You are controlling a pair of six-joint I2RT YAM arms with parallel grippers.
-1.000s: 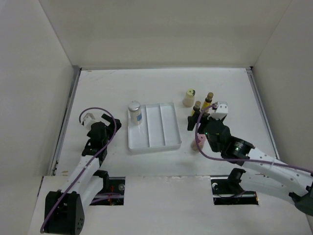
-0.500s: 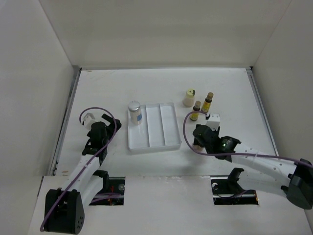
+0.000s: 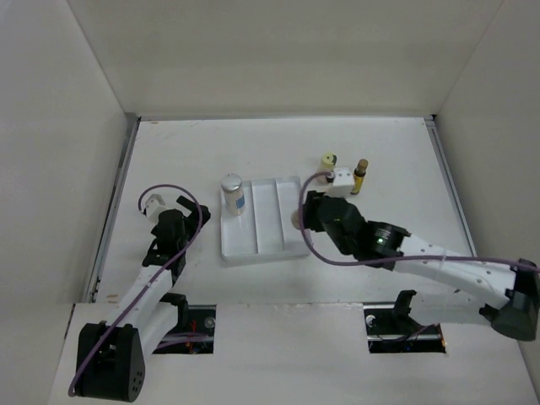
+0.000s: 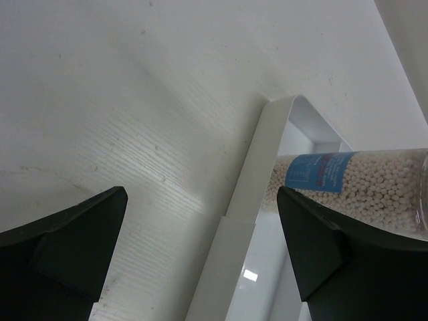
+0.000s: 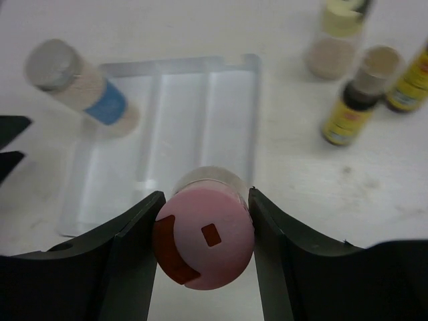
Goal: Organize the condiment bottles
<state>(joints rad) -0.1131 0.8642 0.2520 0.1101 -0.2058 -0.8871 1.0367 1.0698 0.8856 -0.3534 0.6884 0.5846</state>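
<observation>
My right gripper crosses left in the top view, lowers and releases next, since the silver-capped bottle's section of the tray has an empty near end (image 3: pixel 240 239) (image 5: pixel 100 200) below.
My right gripper (image 5: pixel 204 198) is shut on the pink-capped bottle (image 5: pixel 204 237) and holds it above the right edge of the white tray (image 5: pixel 175 134). From above, that bottle (image 3: pixel 296 221) shows just under the right wrist. The silver-capped bottle with a blue label (image 3: pixel 233 192) stands at the tray's far left corner. The yellow-capped cream bottle (image 5: pixel 336 39) and two amber bottles (image 5: pixel 356 101) (image 5: pixel 409 85) stand on the table right of the tray. My left gripper (image 4: pixel 200 254) is open, with the tray's left rim (image 4: pixel 253 200) in front of it and nothing between its fingers.
White walls enclose the table on the left, the back and the right. The right arm (image 3: pixel 422 257) stretches across the table from the near right toward the tray (image 3: pixel 263 253). It hides one amber bottle from above.
The right gripper closed on the pink-capped bottle near the tray's front right corner and carried it left, up to the tray's right edge. The left arm stayed still.
</observation>
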